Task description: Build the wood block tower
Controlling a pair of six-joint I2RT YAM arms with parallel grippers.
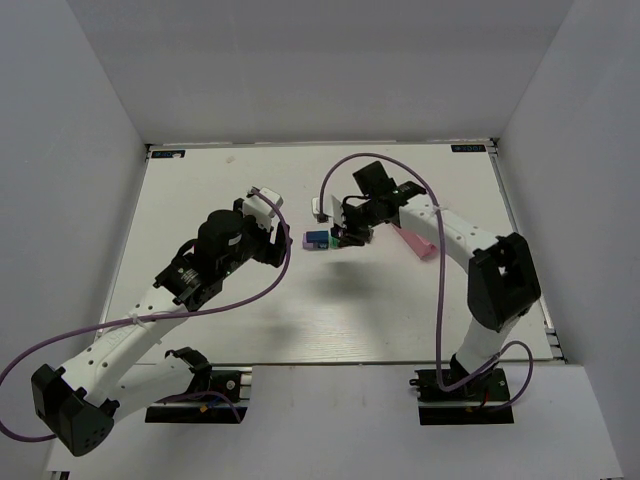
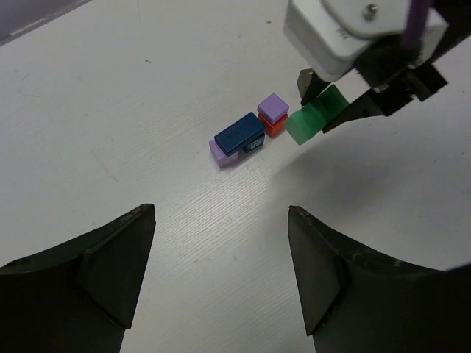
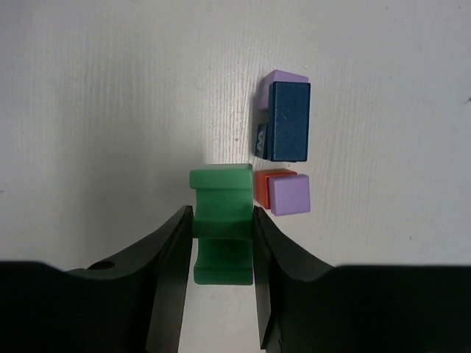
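Note:
I should next move my right gripper outward, then down over the gap between lilac cube (image 3: 289,194) and blue brick, and let go there. The green block can span both tops.
A green notched block (image 3: 219,184) hangs just above the table, with my right gripper (image 3: 222,212) shut on its sides. Right beside it a lilac cube (image 3: 289,194) sits on a red block (image 3: 263,187). Just beyond those a dark blue brick (image 3: 288,118) lies on a lilac block (image 3: 283,76). The left wrist view shows the same group: blue brick (image 2: 240,134), lilac cube (image 2: 273,107), green block (image 2: 313,121). My left gripper (image 2: 221,213) is open and holds nothing, a short way back from the blocks. From the top view, the right gripper (image 1: 350,236) is at the blocks (image 1: 316,239) and the left gripper (image 1: 272,245) is to their left.
A pink tray (image 1: 418,243) lies on the white table just right of the right gripper, partly under that arm. White walls close in the table (image 1: 230,320) at the back and on both sides.

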